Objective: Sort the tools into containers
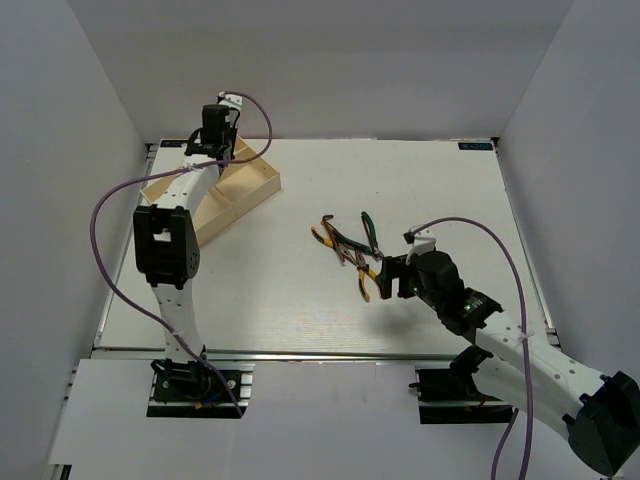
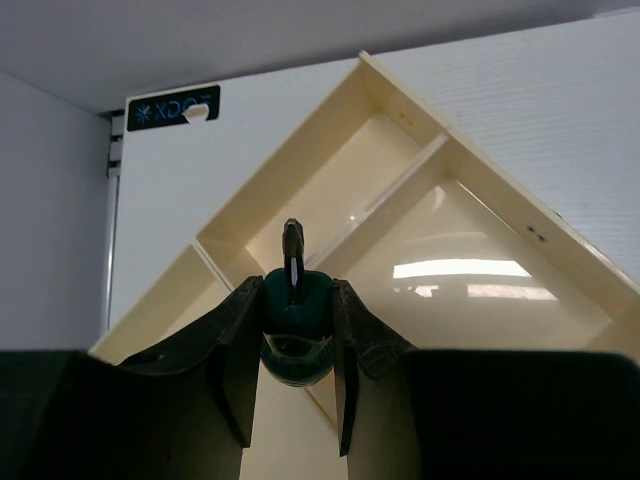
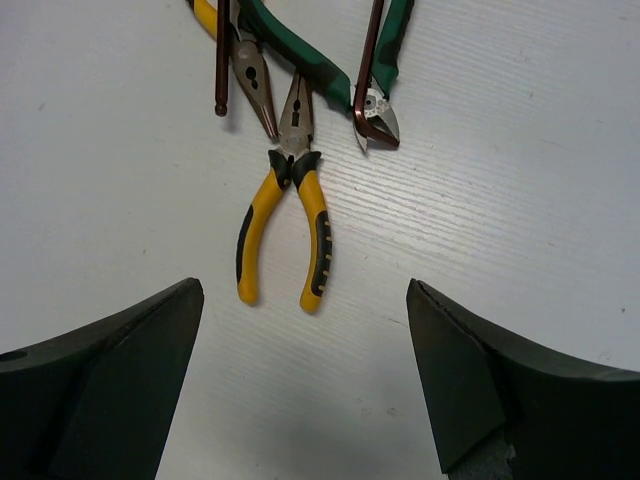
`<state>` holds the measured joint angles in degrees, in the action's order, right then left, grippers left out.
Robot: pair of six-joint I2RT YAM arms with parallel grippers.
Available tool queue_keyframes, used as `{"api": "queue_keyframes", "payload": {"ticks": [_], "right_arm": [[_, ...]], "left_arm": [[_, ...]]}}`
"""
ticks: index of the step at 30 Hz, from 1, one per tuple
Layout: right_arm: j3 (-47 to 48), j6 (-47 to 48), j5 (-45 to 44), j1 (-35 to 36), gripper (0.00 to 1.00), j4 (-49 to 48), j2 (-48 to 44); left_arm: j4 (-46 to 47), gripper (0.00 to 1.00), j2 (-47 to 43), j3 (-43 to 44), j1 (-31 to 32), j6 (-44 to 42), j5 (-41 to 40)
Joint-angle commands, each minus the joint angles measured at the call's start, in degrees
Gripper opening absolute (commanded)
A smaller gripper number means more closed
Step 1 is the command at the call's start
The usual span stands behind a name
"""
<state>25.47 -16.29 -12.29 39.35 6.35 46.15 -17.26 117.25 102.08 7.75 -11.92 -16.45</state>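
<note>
I should next lower my left gripper into the tray's small far section (image 2: 325, 172) below it and let go of the small dark-green tool (image 2: 296, 308) there, beside the slim black-and-green tool that already lies in that section.
My left gripper (image 1: 213, 143) hovers over the far end of the cream tray (image 1: 262, 181). It is shut on a small dark-green tool (image 2: 296, 308) with a thin dark tip, held above the tray's dividers (image 2: 400, 190). My right gripper (image 3: 305, 335) is open and empty, just short of the handles of the yellow pliers (image 3: 290, 215). Beyond them lie green-handled cutters (image 3: 377, 95), a second yellow-handled pair (image 3: 247, 75) and two thin dark-red rods (image 3: 222, 55). In the top view the tool pile (image 1: 348, 248) lies mid-table, just left of my right gripper (image 1: 388, 276).
The tray lies at an angle at the table's back left, near the left wall. It has one long section and two smaller ones (image 2: 470, 260), all bare where they show. White walls enclose the table on three sides.
</note>
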Motion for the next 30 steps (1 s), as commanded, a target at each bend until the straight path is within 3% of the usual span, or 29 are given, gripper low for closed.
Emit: {"api": "queue_keyframes", "payload": {"ticks": [1, 7, 20, 22, 25, 26, 30], "right_arm": [[-0.69, -0.84, -0.89, -0.07, 0.88, -0.9, -0.97], [-2.09, -1.55, -0.36, 0.02, 0.88, -0.55, -1.5], [-2.45, -0.58, 2.27, -0.16, 0.88, -2.83, 1.4], [-2.36, -0.58, 2.45, -0.24, 0.88, -2.83, 1.22], [-2.45, -0.58, 2.45, -0.07, 0.88, -2.83, 0.52], [-2.45, -0.58, 2.45, -0.07, 0.89, -2.92, 0.34], [-2.45, -0.58, 2.36, -0.07, 0.89, -2.66, 0.43]], "left_arm": [[4.85, 0.0, 1.39, 5.14, -1.16, -7.23, -2.1], [9.08, 0.0, 8.5, 8.39, -2.83, -10.58, -2.8], [11.19, 0.0, 13.27, 9.37, -4.41, -12.52, -3.06], [11.45, 0.06, 12.83, 7.88, -4.41, -12.34, -1.93], [12.33, 0.26, 11.95, 6.73, -4.41, -11.99, -2.01], [12.25, 0.38, 11.77, 6.73, -4.41, -11.9, -1.84], [11.81, 0.55, 11.25, 6.81, -4.41, -11.11, -1.75]]}}
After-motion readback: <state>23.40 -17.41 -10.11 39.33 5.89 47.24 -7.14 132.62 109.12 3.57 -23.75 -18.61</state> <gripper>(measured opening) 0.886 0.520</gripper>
